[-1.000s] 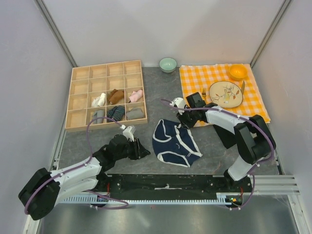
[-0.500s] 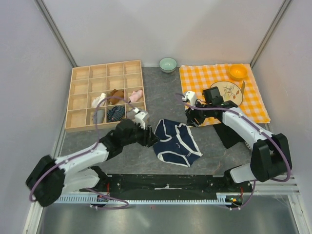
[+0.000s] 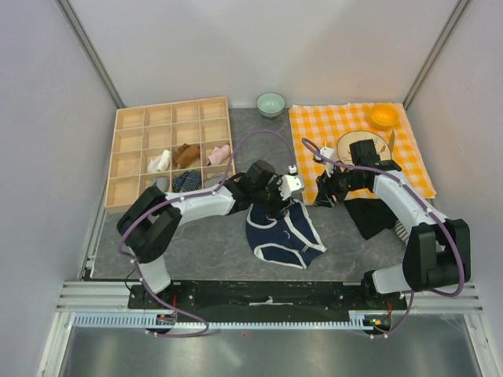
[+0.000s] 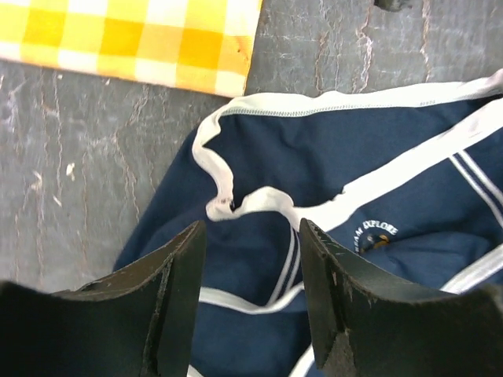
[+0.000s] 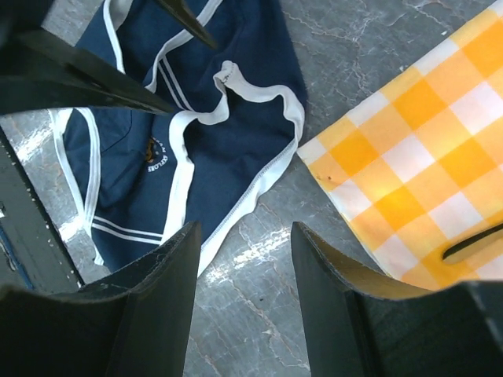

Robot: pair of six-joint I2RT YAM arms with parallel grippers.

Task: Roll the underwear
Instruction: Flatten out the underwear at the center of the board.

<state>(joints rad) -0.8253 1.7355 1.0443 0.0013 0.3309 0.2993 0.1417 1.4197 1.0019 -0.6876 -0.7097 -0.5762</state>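
My left gripper lowers its open fingers astride the peak of the underwear's peaked white trim below it next, where the fabric bunches into a narrow point.
The underwear, navy with white trim, lies crumpled on the grey tabletop between the arms. My left gripper hovers open over its far edge. In the left wrist view the open left gripper frames a white-trimmed fold of the underwear, touching nothing. My right gripper is open just right of the garment, beside the checked cloth. Between the right gripper fingers shows bare table, with the underwear ahead to the left.
A wooden compartment tray at back left holds several rolled garments. An orange checked cloth at back right carries a plate and an orange bowl. A green bowl stands behind.
Both grippers have opened. My left arm swung from the front left up over the underwear's far edge. The right gripper shifted a little to the right, towards the cloth.
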